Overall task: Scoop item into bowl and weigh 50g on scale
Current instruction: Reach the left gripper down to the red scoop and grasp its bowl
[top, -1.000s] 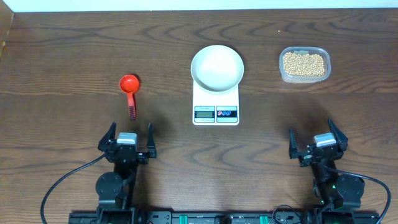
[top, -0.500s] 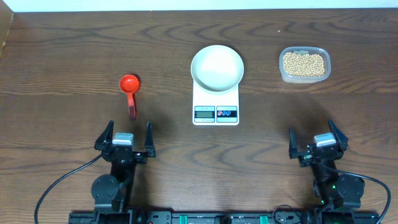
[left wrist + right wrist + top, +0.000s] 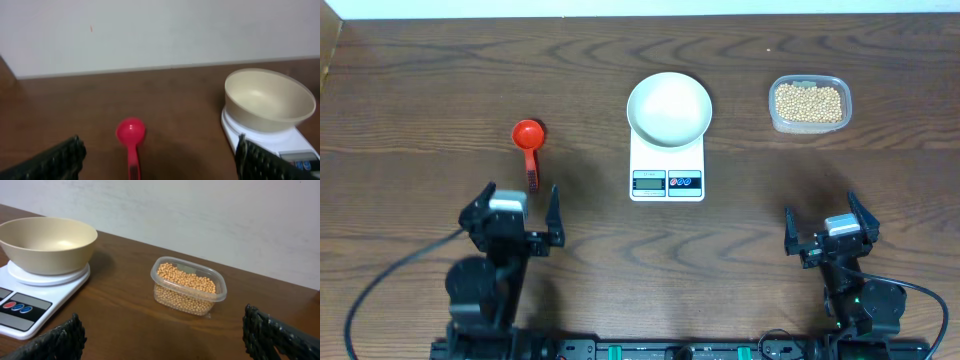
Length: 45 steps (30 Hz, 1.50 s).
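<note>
Next, my left gripper goes outward and tilts down, then lowers onto the side of the red scoop's rim away from the scale.
The white bowl [image 3: 669, 107] sits empty on the white scale [image 3: 667, 168] at the table's middle; both show in the left wrist view [image 3: 268, 102] and the right wrist view [image 3: 47, 242]. Tan beans [image 3: 808, 102] fill a clear tub at the back right, also in the right wrist view [image 3: 187, 282]. A red scoop [image 3: 529, 147] lies left of the scale, bowl end away, also in the left wrist view [image 3: 131, 142]. My left gripper [image 3: 513, 212] is open and empty just in front of the scoop. My right gripper [image 3: 830, 228] is open and empty, well in front of the tub.
The clear plastic tub [image 3: 809, 125] stands right of the scale. The scale's display and buttons [image 3: 666, 181] face the arms. A pale wall runs behind the table's far edge.
My left gripper has risen, with hardly any level movement. The right arm has not moved.
</note>
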Motion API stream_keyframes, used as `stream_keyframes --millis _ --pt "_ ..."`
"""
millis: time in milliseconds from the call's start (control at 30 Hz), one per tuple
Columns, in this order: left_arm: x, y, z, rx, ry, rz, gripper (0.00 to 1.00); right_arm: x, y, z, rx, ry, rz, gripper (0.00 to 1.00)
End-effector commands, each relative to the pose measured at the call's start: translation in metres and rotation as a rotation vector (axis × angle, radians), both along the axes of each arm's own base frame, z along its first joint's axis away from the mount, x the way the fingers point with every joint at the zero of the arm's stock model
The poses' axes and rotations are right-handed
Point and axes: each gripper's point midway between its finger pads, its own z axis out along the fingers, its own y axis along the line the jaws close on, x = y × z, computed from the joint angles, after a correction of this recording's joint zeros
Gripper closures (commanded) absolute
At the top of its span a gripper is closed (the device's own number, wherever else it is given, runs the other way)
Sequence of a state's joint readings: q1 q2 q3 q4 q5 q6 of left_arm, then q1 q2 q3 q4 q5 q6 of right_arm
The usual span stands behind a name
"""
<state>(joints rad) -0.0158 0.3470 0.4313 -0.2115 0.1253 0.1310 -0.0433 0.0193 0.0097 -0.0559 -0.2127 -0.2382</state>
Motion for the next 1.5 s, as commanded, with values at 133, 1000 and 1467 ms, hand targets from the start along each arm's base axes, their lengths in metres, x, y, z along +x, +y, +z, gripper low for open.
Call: stream_keyframes --millis 133,1000,1467 --pt "0.030 -0.003 0.029 -0.009 0.205 -0.017 0.02 0.000 0.002 -0.002 0.013 0.007 0.006 0.01" --pt "0.186 0.037 -0.130 -0.100 0.930 0.040 0.00 0.000 0.002 -0.002 0.013 0.007 0.007 0.01" --pt "0.200 0.081 -0.181 -0.183 0.963 0.143 0.27 0.000 0.002 -0.002 0.013 0.007 0.007 0.01"
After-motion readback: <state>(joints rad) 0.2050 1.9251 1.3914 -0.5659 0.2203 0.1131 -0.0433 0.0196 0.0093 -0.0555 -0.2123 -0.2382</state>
